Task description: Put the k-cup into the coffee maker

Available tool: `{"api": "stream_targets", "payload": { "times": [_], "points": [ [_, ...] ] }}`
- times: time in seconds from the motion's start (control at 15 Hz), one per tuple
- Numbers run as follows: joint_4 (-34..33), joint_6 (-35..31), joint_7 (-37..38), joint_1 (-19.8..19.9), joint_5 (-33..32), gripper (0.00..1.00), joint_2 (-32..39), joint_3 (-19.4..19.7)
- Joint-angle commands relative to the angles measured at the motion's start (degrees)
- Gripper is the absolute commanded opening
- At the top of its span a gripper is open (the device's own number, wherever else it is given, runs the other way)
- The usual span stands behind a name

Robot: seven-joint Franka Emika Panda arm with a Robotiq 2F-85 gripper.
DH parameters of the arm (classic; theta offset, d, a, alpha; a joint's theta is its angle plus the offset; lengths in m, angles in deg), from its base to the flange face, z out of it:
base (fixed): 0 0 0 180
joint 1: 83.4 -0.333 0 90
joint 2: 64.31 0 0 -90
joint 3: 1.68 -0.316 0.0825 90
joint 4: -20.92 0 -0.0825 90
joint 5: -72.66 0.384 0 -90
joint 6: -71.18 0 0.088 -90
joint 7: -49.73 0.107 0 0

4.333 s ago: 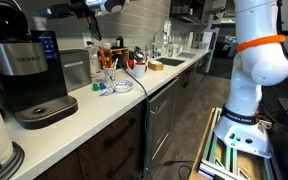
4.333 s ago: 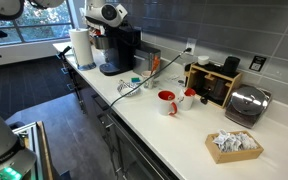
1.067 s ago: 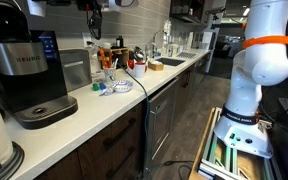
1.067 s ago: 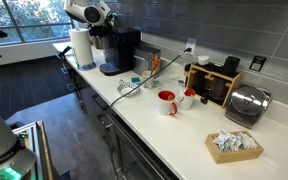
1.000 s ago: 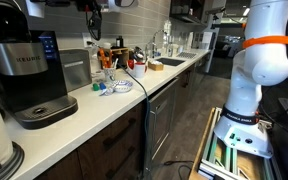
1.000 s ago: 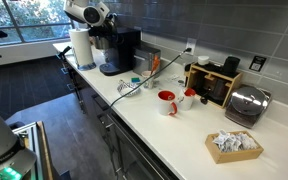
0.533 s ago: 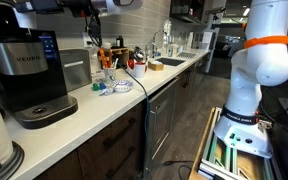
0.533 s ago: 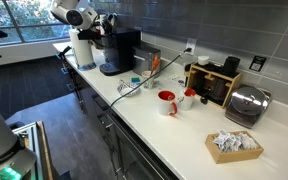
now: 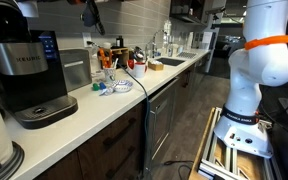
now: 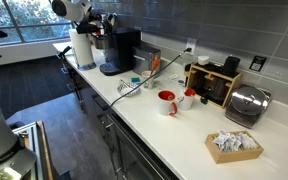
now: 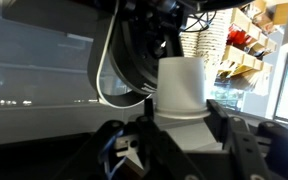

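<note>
The k-cup in my gripper still hangs above the coffee maker, so next I should lower it into the coffee maker's open top (image 9: 15, 41) below and release it.
In the wrist view a white k-cup (image 11: 181, 88) stands upright between the black fingers (image 11: 220, 118) of my gripper (image 11: 181, 116), which is shut on its lower rim. Behind the cup is a dark round opening (image 11: 134, 55) ringed by a white arc. The black coffee maker (image 9: 24, 75) with its silver band and blue display stands at the near end of the counter. It also appears as a black coffee maker (image 10: 119, 50) beside the window. My gripper (image 9: 89, 12) hangs high above and just beside the machine. The k-cup is too small to make out in both exterior views.
A brushed-steel box (image 9: 76, 68) stands next to the brewer, a paper towel roll (image 10: 81, 48) on the brewer's other side. Further along the counter are a red mug (image 10: 167, 101), a wooden rack (image 10: 216, 82), a lidded jar and a basket of packets (image 10: 234, 144). The robot's base (image 9: 254, 75) stands on a raised platform.
The wrist has swung toward the window end of the counter, closer over the coffee maker's top. The cup stays held in the gripper.
</note>
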Motion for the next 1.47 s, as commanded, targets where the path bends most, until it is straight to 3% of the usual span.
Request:
{"api": "stream_targets", "payload": {
  "times": [0.0, 0.4, 0.6, 0.93, 1.4],
  "points": [
    [-6.4, -0.5, -2.1, -4.6, 1.9, 0.29, 5.8, 4.6],
    [-8.7, -0.7, 3.1, -11.9, 1.8, 0.29, 10.3, 9.4],
    [-9.3, -0.6, 5.9, -16.3, 1.8, 0.29, 11.2, 14.0],
    [-11.1, -1.3, 10.6, -24.5, 1.8, 0.29, 12.8, 25.2],
    [-9.8, -0.5, 16.2, -30.8, 1.8, 0.29, 14.5, 31.5]
  ]
}}
